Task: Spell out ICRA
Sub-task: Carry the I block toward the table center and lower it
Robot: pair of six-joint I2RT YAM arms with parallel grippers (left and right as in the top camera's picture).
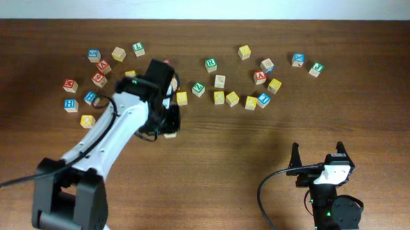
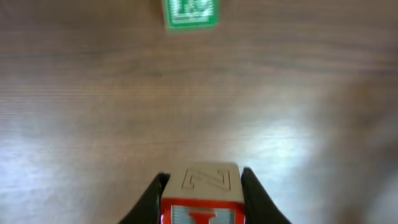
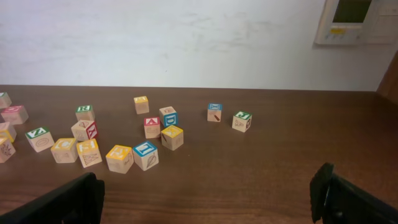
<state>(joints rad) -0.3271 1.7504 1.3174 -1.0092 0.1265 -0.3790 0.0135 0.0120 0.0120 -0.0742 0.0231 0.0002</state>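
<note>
Bare wood lies back from the green-framed block (image 2: 189, 12), so I need to pull my left gripper back next and lower it onto the clear tabletop to release the red-framed block.
Wooden letter blocks lie scattered across the far half of the brown table (image 1: 224, 150). My left gripper (image 1: 168, 124) is shut on a red-framed block (image 2: 204, 194) with an engraved top. It holds the block low over bare wood, in front of the cluster. Its red letter is cut off by the frame edge. A green-framed block (image 2: 189, 12) lies ahead of it. My right gripper (image 1: 319, 156) is open and empty near the front right, also shown in the right wrist view (image 3: 208, 199). A blue I block (image 3: 145, 154), a red A block (image 3: 152, 126) and a green R block (image 3: 85, 112) lie in the cluster.
No blocks lie at the far left (image 1: 95, 79) or far right (image 1: 308, 64) edge of the table. A white wall (image 3: 186, 37) stands behind the table. A black cable (image 1: 267, 201) loops beside the right arm's base.
</note>
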